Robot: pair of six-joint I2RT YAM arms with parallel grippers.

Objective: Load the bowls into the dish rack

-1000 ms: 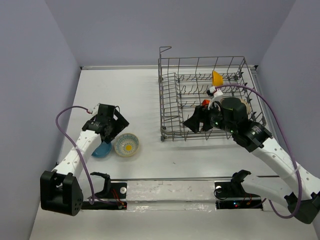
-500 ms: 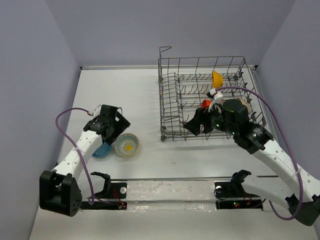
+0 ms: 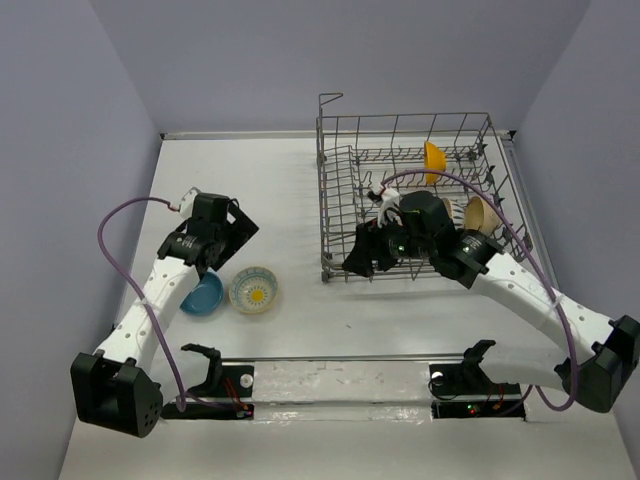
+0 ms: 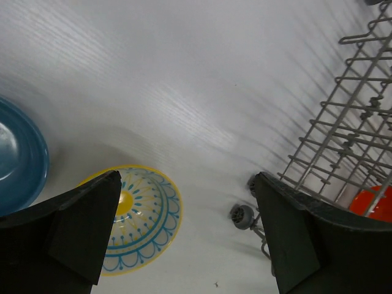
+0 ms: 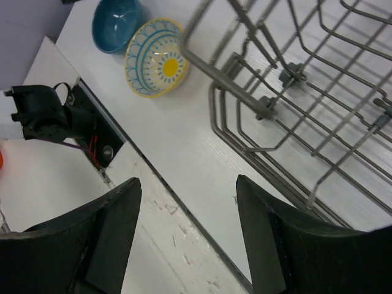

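The flower-pattern bowl is outside the rack. The empty right gripper should swing to the left in the top view next and go down onto the flower-pattern bowl's near rim.
The grey wire dish rack point(image 3: 415, 200) stands at the back right. In it a yellow bowl point(image 3: 433, 157) stands on edge and a tan bowl point(image 3: 480, 213) leans near the right side. An orange-red bowl point(image 4: 373, 205) shows inside the rack in the left wrist view. The blue bowl point(image 3: 203, 293) and the flower-pattern bowl point(image 3: 254, 289) sit side by side on the table. My left gripper point(image 3: 235, 228) is open and empty, above and beyond them. My right gripper point(image 3: 362, 252) is open and empty over the rack's near left corner. A white patterned bowl is partly in view beside the tan bowl.
The rack's small wheels point(image 4: 242, 215) rest on the white table. Walls close in the left, back and right. A taped strip and black mounts point(image 5: 43, 113) run along the near edge. Purple cables trail from both arms.
My right arm has swung left across the rack, uncovering the tan bowl. My left gripper has lifted away from the blue bowl, which now lies more in view.
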